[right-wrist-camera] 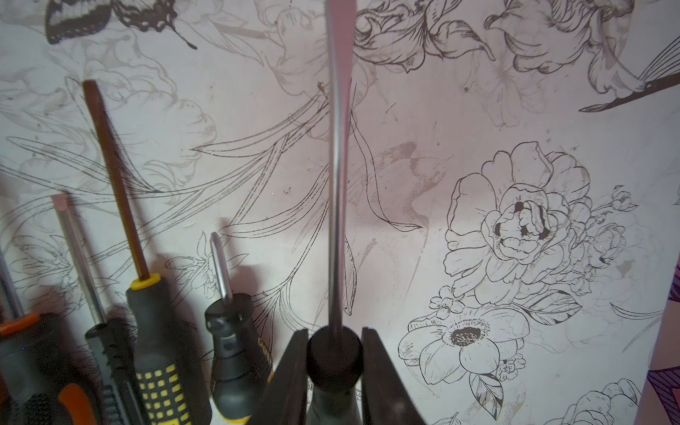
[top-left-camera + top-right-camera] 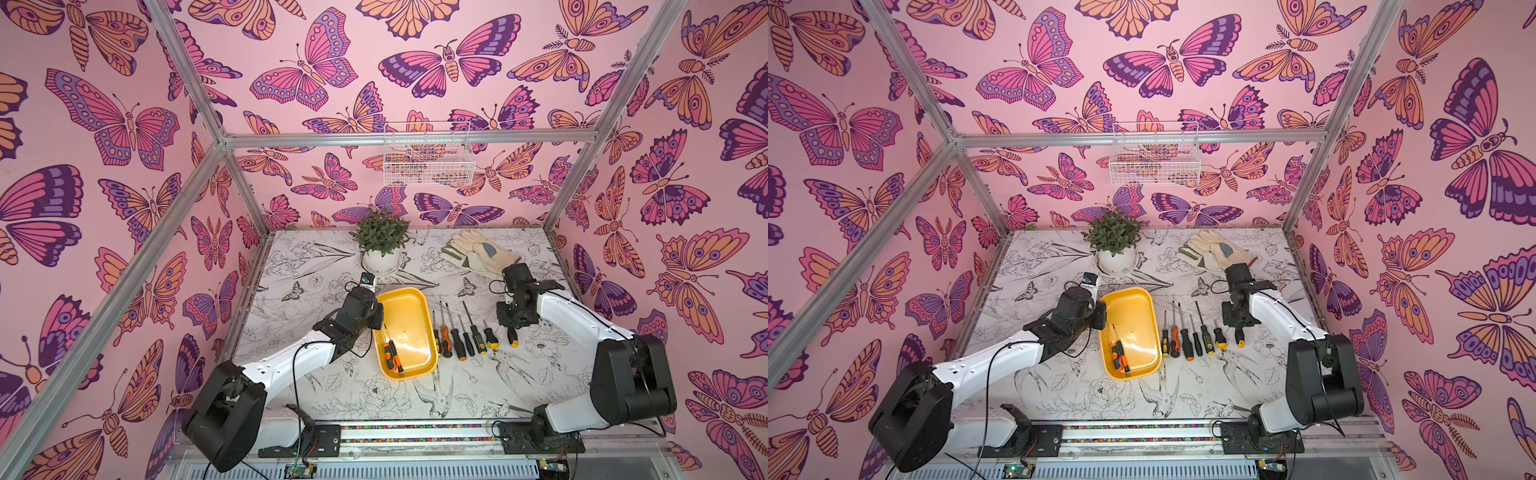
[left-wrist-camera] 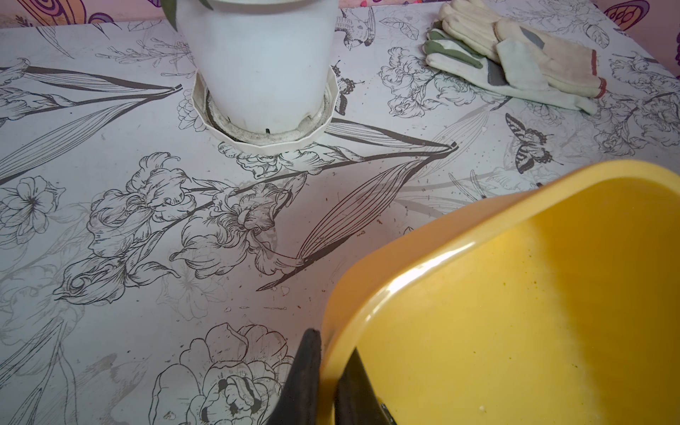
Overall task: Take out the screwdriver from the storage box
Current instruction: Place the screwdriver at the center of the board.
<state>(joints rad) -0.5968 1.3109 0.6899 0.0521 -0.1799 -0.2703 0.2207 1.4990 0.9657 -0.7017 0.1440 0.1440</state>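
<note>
I will lower the black neck in my right gripper toward the box [image 2: 409, 316] next and let go of it, since bare tabletop [image 2: 502, 339] beside the short screwdriver is below, that way.
The yellow storage box [image 2: 409, 316] [image 2: 1133, 316] lies mid-table. Two small orange-and-black screwdrivers [image 2: 392, 353] [image 2: 1120, 355] lie in its near left corner. My left gripper [image 3: 331, 342] [image 2: 379, 318] is shut on the box's left rim [image 3: 368, 279], one finger outside the wall and one inside. My right gripper [image 1: 335, 335] [image 2: 512, 320] is shut on the black neck of a yellow-ended screwdriver [image 2: 512, 337] [image 2: 1239, 338], right of the box. Its steel shaft [image 1: 338, 184] points away over the table. Whether it touches the table I cannot tell.
Several screwdrivers [image 2: 457, 336] [image 1: 147, 294] lie in a row between the box and my right gripper. A potted plant [image 2: 381, 245] [image 3: 257, 73] and work gloves [image 2: 478, 249] [image 3: 515, 62] sit at the back. A white wire basket [image 2: 428, 160] hangs on the back wall.
</note>
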